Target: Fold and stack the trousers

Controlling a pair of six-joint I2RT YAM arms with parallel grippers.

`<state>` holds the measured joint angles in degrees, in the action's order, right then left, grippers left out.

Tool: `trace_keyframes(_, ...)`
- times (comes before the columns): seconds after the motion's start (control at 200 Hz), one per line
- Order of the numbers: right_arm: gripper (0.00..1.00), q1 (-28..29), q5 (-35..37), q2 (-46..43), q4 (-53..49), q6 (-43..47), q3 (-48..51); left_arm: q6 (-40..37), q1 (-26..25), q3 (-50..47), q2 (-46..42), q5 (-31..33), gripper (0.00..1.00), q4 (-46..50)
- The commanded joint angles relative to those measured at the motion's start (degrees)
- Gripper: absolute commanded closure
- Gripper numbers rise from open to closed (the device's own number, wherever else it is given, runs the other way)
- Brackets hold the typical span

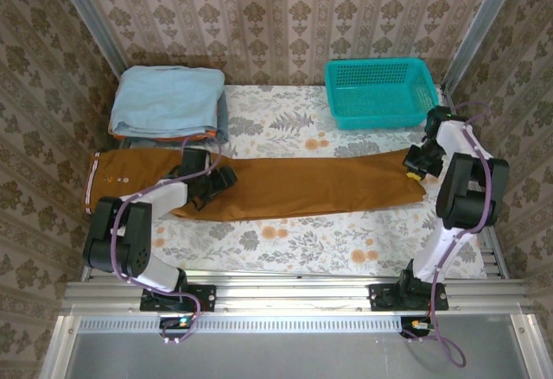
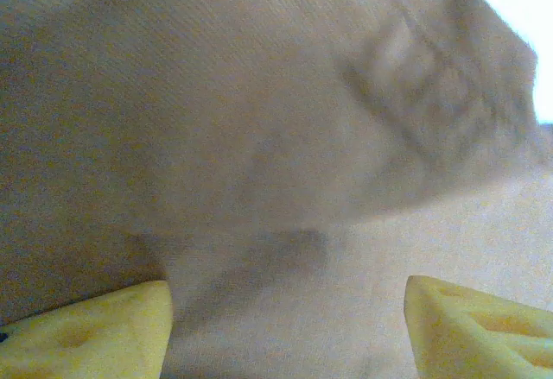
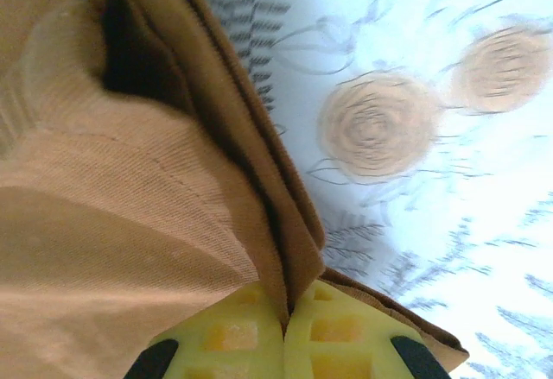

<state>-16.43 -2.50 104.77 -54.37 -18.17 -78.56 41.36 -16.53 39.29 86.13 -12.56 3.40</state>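
Observation:
I will next lift the hem with my right gripper, carry it toward the waistband (image 1: pixel 92 184), then lower and release it onto the upper legs, as the legs lie stretched flat.
The rust-brown trousers (image 1: pixel 294 186) lie flat across the table, with the striped waistband (image 1: pixel 92 184) at the left and the leg ends at the right. My left gripper (image 1: pixel 221 180) rests low over the upper legs. In the left wrist view this left gripper (image 2: pixel 289 336) is open, its yellow fingertips (image 2: pixel 86 336) wide apart with brown cloth (image 2: pixel 259 137) between and beyond them. My right gripper (image 1: pixel 415 168) is at the leg ends. In the right wrist view that right gripper (image 3: pixel 285 340) is shut on the folded hem edge of the trousers (image 3: pixel 130 224).
A light blue folded garment (image 1: pixel 168 101) lies at the back left with a thin orange cloth edge (image 1: pixel 155 136) under it. A teal mesh basket (image 1: pixel 380 92) stands at the back right. The floral tablecloth (image 1: pixel 302 241) shows in front of the trousers. Patterned walls close in three sides.

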Motion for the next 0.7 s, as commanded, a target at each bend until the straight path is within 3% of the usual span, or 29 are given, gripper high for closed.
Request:
trace_keyframes(0.0,1.0,0.0,2.6,-4.7,-0.9,-2.8,-0.6,0.9,-5.9,-1.3,0.6,4.1,0.29,-0.5)
trace_keyframes(0.235,1.0,0.7,-1.9,-13.4,-3.2,-3.4,-3.2,5.1,-19.9,1.5,9.2,6.4,0.29,-6.7)
trace_keyframes(0.41,1.0,8.6,-4.8,-17.8,-5.9,-4.1,-6.0,6.5,-27.2,6.8,14.7,7.4,0.3,-7.8)
trace_keyframes(0.56,1.0,18.0,-4.5,-18.7,-6.8,-6.0,-9.3,6.2,-30.5,10.1,15.1,8.1,0.29,-6.2)
trace_keyframes(0.695,1.0,26.1,-4.1,-17.4,-8.3,-8.1,-15.5,3.7,-29.2,10.0,9.5,8.9,0.24,-1.7)
